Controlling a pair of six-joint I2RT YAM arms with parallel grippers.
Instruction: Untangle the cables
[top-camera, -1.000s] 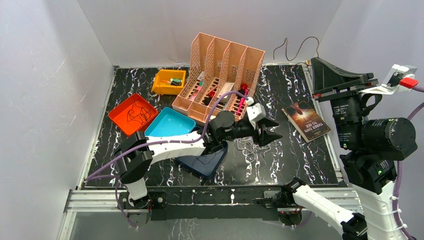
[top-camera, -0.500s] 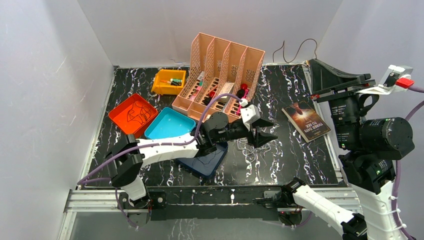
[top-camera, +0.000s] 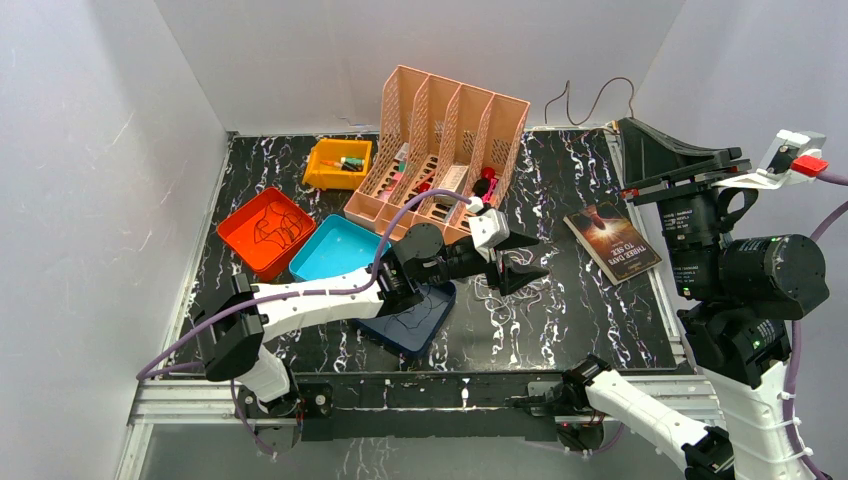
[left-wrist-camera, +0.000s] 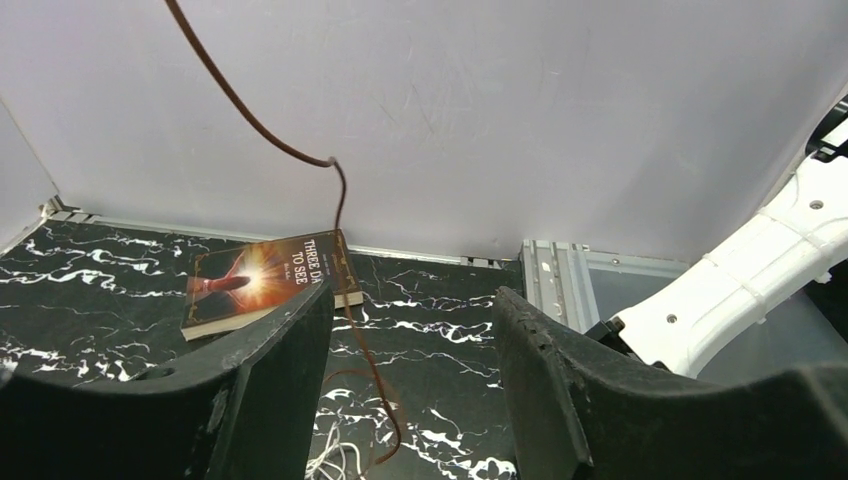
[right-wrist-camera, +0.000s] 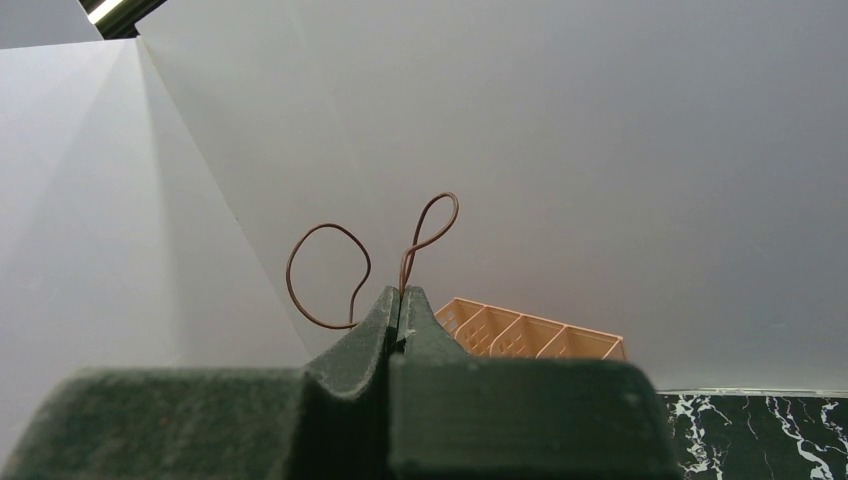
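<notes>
My left gripper will next tilt down and move lower, onto the hanging part (left-wrist-camera: 370, 359) of the brown cable.
A thin brown cable (right-wrist-camera: 320, 232) curls out of my right gripper (right-wrist-camera: 400, 293), which is shut on it and raised high at the right (top-camera: 626, 126). In the left wrist view the same brown cable (left-wrist-camera: 338, 215) hangs down to the table between the jaws, close to the left finger (left-wrist-camera: 270, 370), touching neither. White cables (left-wrist-camera: 330, 466) lie bunched under it. My left gripper (left-wrist-camera: 412, 296) is open and empty, high over the table's middle (top-camera: 530, 257). More dark cables lie in the orange tray (top-camera: 268, 228) and the navy tray (top-camera: 405, 322).
A pink file organizer (top-camera: 440, 150) stands at the back, with a yellow bin (top-camera: 338, 165) to its left. A light-blue tray (top-camera: 338, 250) sits between the orange and navy trays. A book (top-camera: 612, 243) lies at the right, near the table's right edge.
My left arm has drawn back to the left, and its jaws have spread a little wider. The right gripper has stayed raised and shut on the brown cable.
</notes>
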